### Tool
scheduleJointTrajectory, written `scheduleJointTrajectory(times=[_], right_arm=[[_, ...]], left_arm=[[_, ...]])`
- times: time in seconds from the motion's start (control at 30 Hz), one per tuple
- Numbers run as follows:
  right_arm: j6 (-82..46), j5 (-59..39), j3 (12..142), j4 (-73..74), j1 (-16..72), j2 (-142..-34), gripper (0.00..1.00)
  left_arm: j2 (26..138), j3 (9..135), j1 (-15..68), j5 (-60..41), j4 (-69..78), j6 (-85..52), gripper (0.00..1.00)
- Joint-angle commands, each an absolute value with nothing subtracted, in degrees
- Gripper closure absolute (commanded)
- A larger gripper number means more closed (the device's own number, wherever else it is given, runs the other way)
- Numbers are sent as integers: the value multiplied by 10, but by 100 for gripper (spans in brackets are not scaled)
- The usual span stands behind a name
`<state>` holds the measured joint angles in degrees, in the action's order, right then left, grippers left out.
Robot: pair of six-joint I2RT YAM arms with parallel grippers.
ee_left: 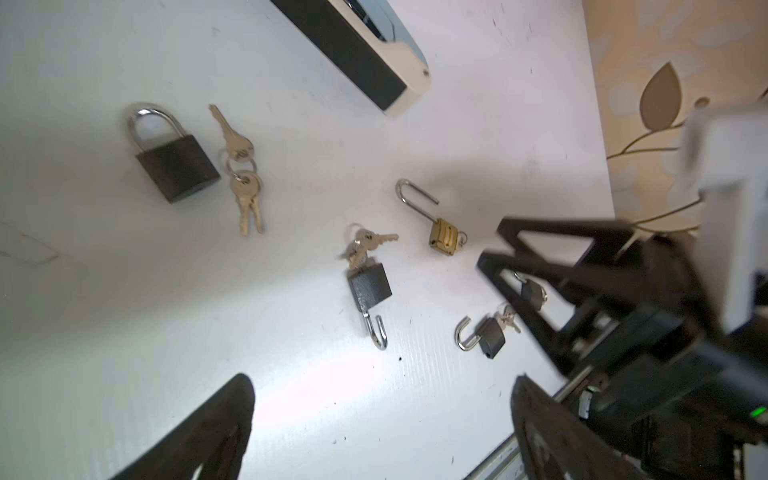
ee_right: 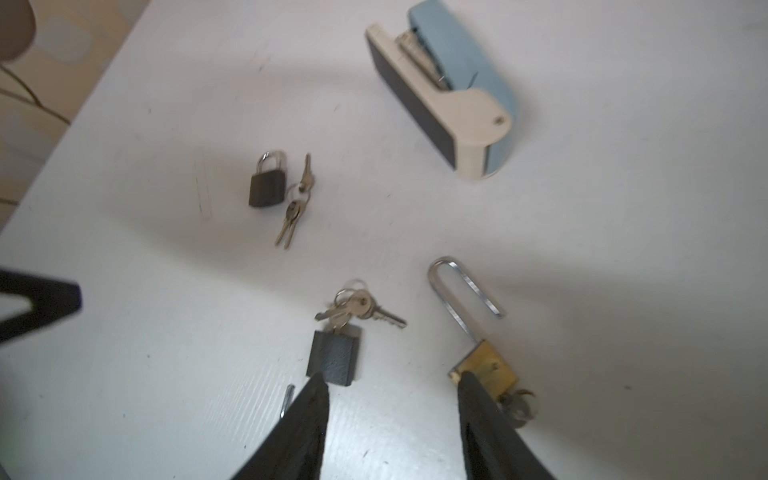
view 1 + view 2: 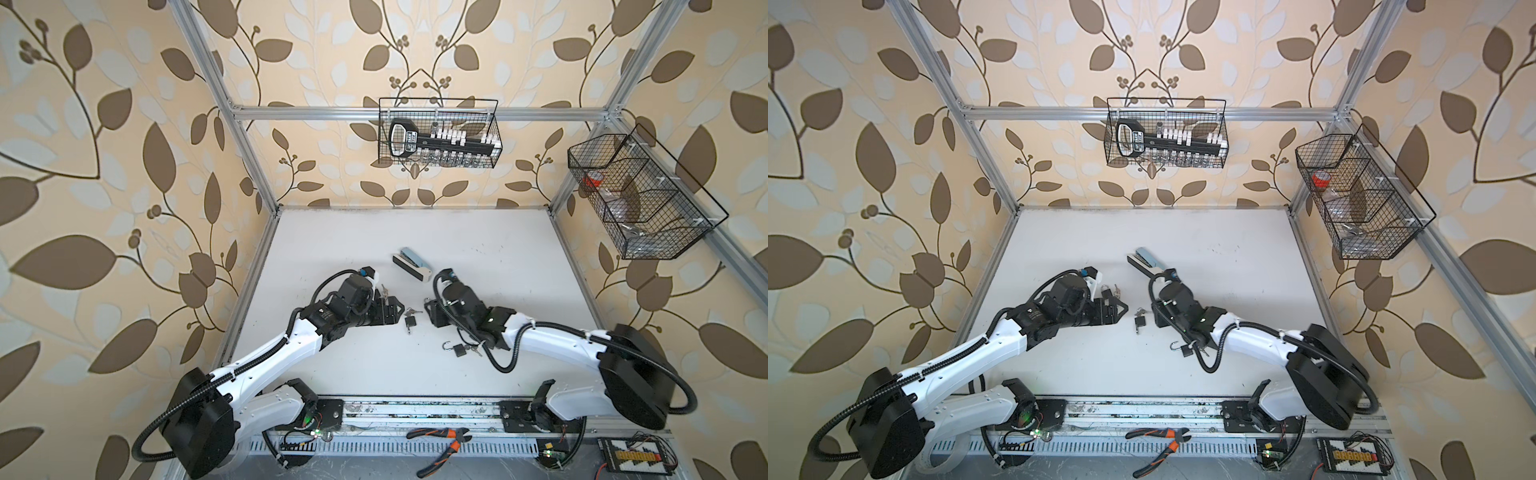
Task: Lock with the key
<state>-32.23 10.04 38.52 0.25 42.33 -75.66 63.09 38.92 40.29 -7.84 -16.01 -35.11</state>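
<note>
The small black padlock's open shackle (image 3: 409, 329) (image 1: 372, 332) lies below, between my left and right grippers. My left gripper comes down across toward it next and closes on it.
A small black padlock (image 3: 410, 323) (image 2: 334, 357) lies on the white table between both grippers, its shackle swung open. A key ring (image 2: 360, 309) (image 1: 365, 243) hangs from the key in its base. My left gripper (image 3: 395, 309) (image 1: 384, 386) is open and empty just left of it. Just right of it, my right gripper (image 3: 429, 313) (image 2: 392, 384) is open over bare table, one fingertip near the black padlock, the other near a brass padlock (image 2: 484, 368) (image 1: 444, 237) with a long open shackle.
A shut black padlock (image 1: 174, 166) of about the same size lies beside a key bunch (image 1: 243, 166). Another small open padlock (image 3: 459, 349) sits by the right arm. A blue-and-cream stapler (image 3: 413, 264) lies behind the grippers. Pliers (image 3: 444, 446) rest on the front rail; wire baskets (image 3: 438, 133) hang above.
</note>
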Motion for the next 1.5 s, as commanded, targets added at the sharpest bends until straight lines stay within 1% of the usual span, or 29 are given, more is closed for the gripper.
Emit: scheduleJointTrajectory(times=[0.0,0.07,0.2,0.4,0.47,0.67,0.8,0.93,1.1,1.23,1.33,1.37,1.47], right_arm=[[-331,49,355,6,380,-715,49],[-332,39,342,6,356,-689,49],[-325,38,321,4,332,-652,50],[-314,57,285,14,324,-604,51],[-314,55,275,15,322,-593,52],[-314,68,255,15,319,-559,54],[-312,69,249,13,314,-543,54],[-311,64,244,12,311,-540,54],[-310,67,245,12,310,-540,55],[-307,74,246,13,310,-539,56],[-310,80,241,22,309,-536,58],[-314,86,239,26,310,-534,60],[-322,110,234,33,310,-519,68]], left_arm=[[654,383,477,33,-147,-372,5],[683,383,506,71,-141,-401,8],[735,385,522,82,-101,-434,15],[821,406,532,62,-50,-432,22],[855,414,532,69,-49,-429,26],[905,437,532,64,-40,-435,38],[919,446,531,68,-45,-439,48],[921,455,532,76,-69,-440,60],[902,444,532,72,-73,-438,70],[876,428,532,73,-77,-431,83],[866,430,532,75,-92,-408,98],[865,437,531,81,-106,-402,100],[858,460,532,96,-145,-376,100]])
